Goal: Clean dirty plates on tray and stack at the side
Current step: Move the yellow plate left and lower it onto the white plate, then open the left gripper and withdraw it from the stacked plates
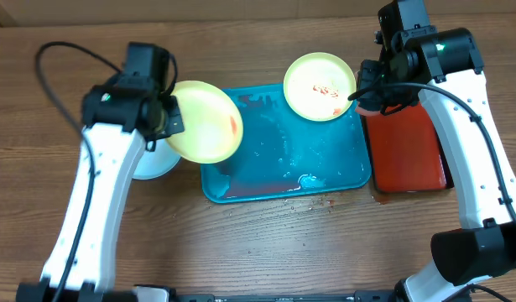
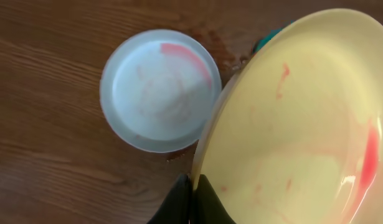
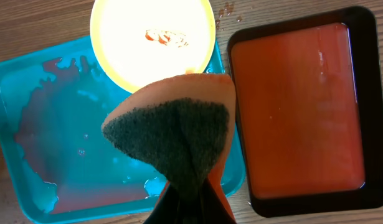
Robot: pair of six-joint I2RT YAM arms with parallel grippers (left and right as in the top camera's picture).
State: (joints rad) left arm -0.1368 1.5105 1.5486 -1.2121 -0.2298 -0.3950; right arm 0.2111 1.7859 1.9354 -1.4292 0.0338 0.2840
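Observation:
I need to turn my left gripper and move it down to the pale blue plate [image 1: 153,161] [image 2: 160,91], which is below it and clear of the tray. I should release the yellow-green plate's rim there to stack both plates.
My left gripper [image 1: 167,117] is shut on the rim of a yellow-green plate [image 1: 205,122] and holds it tilted above the left end of the turquoise tray [image 1: 283,180]; red smears show on it in the left wrist view [image 2: 303,124]. The pale blue plate [image 1: 153,161] lies on the table left of the tray, with a red smear [image 2: 159,87]. A second yellow-green plate [image 1: 320,85] with red sauce sits at the tray's back right [image 3: 152,37]. My right gripper [image 3: 190,193] is shut on an orange sponge with a dark scouring side [image 3: 172,134], above the tray's right edge.
A red dark-rimmed tray [image 1: 409,151] holding orange liquid stands right of the turquoise tray [image 3: 297,106]. The turquoise tray is wet with water and reddish smears. Drips lie on the wood in front of the tray [image 1: 312,203].

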